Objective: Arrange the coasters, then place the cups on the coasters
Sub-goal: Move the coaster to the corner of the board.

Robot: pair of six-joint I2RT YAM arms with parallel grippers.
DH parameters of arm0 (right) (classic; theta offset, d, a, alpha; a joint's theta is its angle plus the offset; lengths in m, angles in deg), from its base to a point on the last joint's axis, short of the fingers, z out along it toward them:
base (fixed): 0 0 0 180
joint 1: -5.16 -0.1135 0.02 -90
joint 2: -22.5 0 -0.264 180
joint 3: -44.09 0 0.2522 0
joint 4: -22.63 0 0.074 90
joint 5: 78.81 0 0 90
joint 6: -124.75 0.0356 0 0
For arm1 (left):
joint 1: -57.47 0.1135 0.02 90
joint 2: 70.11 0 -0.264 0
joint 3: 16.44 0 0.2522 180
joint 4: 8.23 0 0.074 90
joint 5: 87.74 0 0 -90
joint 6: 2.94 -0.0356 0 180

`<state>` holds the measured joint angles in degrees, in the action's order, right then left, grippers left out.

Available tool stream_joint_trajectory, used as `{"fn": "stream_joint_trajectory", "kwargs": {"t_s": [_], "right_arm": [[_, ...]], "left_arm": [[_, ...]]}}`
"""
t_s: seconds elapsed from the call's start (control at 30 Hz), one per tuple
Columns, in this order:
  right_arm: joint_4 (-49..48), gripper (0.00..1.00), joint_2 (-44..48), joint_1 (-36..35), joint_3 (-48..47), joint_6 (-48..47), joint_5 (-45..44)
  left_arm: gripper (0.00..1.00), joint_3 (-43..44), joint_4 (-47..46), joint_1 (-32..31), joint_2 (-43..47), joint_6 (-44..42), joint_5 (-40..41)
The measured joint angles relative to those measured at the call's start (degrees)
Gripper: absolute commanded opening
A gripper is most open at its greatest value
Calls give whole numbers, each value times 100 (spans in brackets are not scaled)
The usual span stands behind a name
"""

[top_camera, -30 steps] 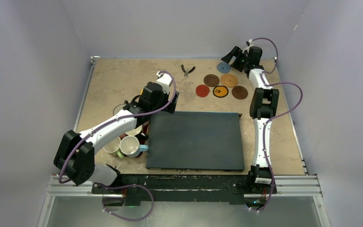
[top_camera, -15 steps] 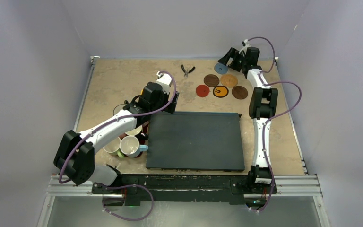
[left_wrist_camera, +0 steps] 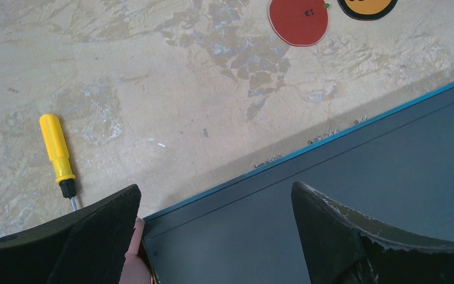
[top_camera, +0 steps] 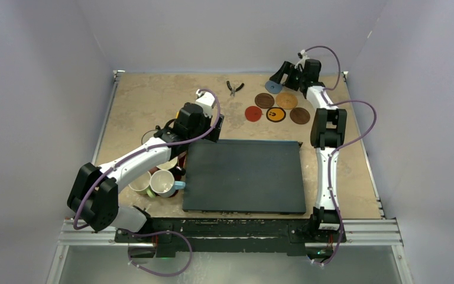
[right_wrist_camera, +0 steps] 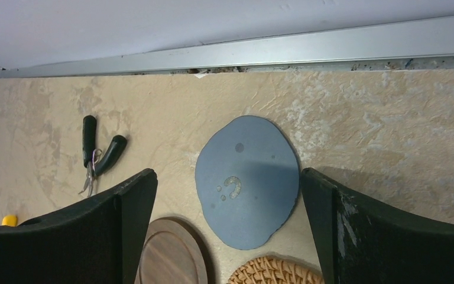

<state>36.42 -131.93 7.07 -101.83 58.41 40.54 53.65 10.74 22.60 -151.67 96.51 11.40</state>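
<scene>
The coasters already lie in a triangle. My left gripper moves to the left in the top view next and lowers onto the pale pink cup.
Six coasters lie at the far right of the table: grey-blue (top_camera: 276, 86), brown wood (top_camera: 265, 100), tan wicker (top_camera: 286, 100), red (top_camera: 253, 113), yellow with black marks (top_camera: 275, 114) and dark brown (top_camera: 300, 115). My right gripper (top_camera: 280, 78) is open over the grey-blue coaster (right_wrist_camera: 248, 180), which lies flat between the fingers' lines, its right edge touched by the right finger. Several cups (top_camera: 163, 183) cluster at the near left, partly under my left arm. My left gripper (top_camera: 217, 128) is open and empty above the far left corner of the black mat (left_wrist_camera: 343, 201). A pale pink cup (left_wrist_camera: 131, 263) shows beside its left finger.
Black-handled pliers (top_camera: 234, 87) lie on the table left of the coasters. A yellow-handled screwdriver (left_wrist_camera: 58, 154) lies left of the mat. The big black mat (top_camera: 245, 177) fills the middle. A metal rail (right_wrist_camera: 307, 50) and the wall stand just behind the grey-blue coaster.
My right gripper has moved a little to the left and slightly to the front, sliding the grey-blue coaster along. The left arm, the cups and the other coasters have stayed put, while the grey-blue coaster has slid a little to the left.
</scene>
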Motion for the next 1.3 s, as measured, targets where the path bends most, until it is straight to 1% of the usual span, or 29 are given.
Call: {"fn": "stream_joint_trajectory", "kwargs": {"t_s": [0.2,0.4,0.63,0.8,0.9,1.03,1.13,1.23,1.3], "right_arm": [[22,98,59,-48,63,9,-199],[-122,98,267,-92,400,210,-544],[-264,98,909,-74,1360,791,-1366],[-393,98,1351,0,2026,938,-2048],[-520,98,1799,52,2704,918,-2262],[-780,98,2594,103,3716,787,-2380],[-966,98,3248,109,4146,544,-2389],[-1187,97,3917,103,4481,299,-2354],[-1285,95,4437,103,4758,164,-2194]], "left_arm": [[93,0,2,0,0,0,-2],[94,0,2,0,0,0,2],[94,0,0,122,2,44,-2],[96,0,-7,280,122,48,-11],[96,0,-39,590,304,157,-157],[93,35,-74,1429,485,656,-649],[93,149,157,1976,535,1038,-833],[92,149,525,2212,750,1335,-837],[92,87,715,2269,1021,1504,-807]]}}
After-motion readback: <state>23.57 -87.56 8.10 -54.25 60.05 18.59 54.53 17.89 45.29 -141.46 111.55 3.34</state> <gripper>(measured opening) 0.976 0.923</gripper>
